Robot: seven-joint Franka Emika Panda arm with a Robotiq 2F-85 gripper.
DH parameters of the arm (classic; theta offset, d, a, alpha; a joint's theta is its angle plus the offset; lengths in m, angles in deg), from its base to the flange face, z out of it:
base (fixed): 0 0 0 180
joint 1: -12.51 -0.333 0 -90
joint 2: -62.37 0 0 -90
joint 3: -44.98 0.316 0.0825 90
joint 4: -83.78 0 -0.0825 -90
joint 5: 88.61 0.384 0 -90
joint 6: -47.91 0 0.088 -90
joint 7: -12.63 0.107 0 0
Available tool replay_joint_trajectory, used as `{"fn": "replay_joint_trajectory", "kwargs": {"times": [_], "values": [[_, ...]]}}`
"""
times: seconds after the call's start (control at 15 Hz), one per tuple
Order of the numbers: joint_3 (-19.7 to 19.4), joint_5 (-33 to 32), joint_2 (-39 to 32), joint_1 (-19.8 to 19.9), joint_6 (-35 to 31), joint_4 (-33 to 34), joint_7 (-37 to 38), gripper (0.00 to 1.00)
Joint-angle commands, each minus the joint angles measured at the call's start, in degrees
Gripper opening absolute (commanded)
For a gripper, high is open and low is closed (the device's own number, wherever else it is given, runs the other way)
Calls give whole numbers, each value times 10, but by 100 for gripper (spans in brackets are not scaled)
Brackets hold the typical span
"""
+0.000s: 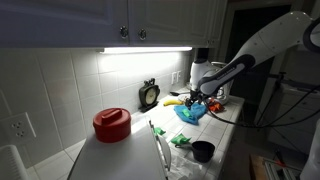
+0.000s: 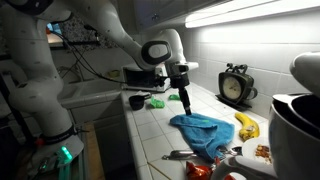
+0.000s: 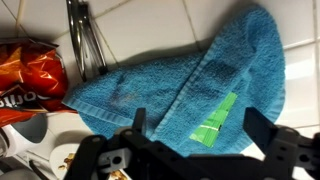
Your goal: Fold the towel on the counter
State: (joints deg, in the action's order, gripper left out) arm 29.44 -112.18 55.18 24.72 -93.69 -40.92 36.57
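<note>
The towel's corner (image 3: 261, 24) lies ahead of my gripper, at the upper right in the wrist view. So my gripper moves that way off the label (image 3: 216, 120) and down around the corner next.
A blue towel (image 3: 170, 70) lies crumpled and partly doubled over on the white tiled counter, with a green label (image 3: 216, 120) on it. It shows in both exterior views (image 1: 188, 114) (image 2: 203, 131). My gripper (image 3: 198, 118) hangs just above the towel, open and empty, with a finger on either side of the label. In both exterior views the gripper (image 1: 196, 104) (image 2: 185, 108) points down over one edge of the towel.
An orange chip bag (image 3: 28, 70) and metal utensils (image 3: 85, 40) lie beside the towel. A banana (image 2: 247, 125), a clock (image 2: 236, 85), a black cup (image 2: 137, 101), a green object (image 2: 158, 101) and a white appliance (image 2: 295, 110) with a red pot (image 1: 111, 124) on top stand on the counter.
</note>
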Motion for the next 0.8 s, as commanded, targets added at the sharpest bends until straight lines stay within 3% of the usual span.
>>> {"fn": "replay_joint_trajectory", "kwargs": {"times": [0.0,0.47,0.73], "values": [[9,38,-11,-5,-4,-1,-33,100],[31,122,-16,-18,64,-13,-69,100],[27,110,-17,-22,99,-19,-51,100]]}}
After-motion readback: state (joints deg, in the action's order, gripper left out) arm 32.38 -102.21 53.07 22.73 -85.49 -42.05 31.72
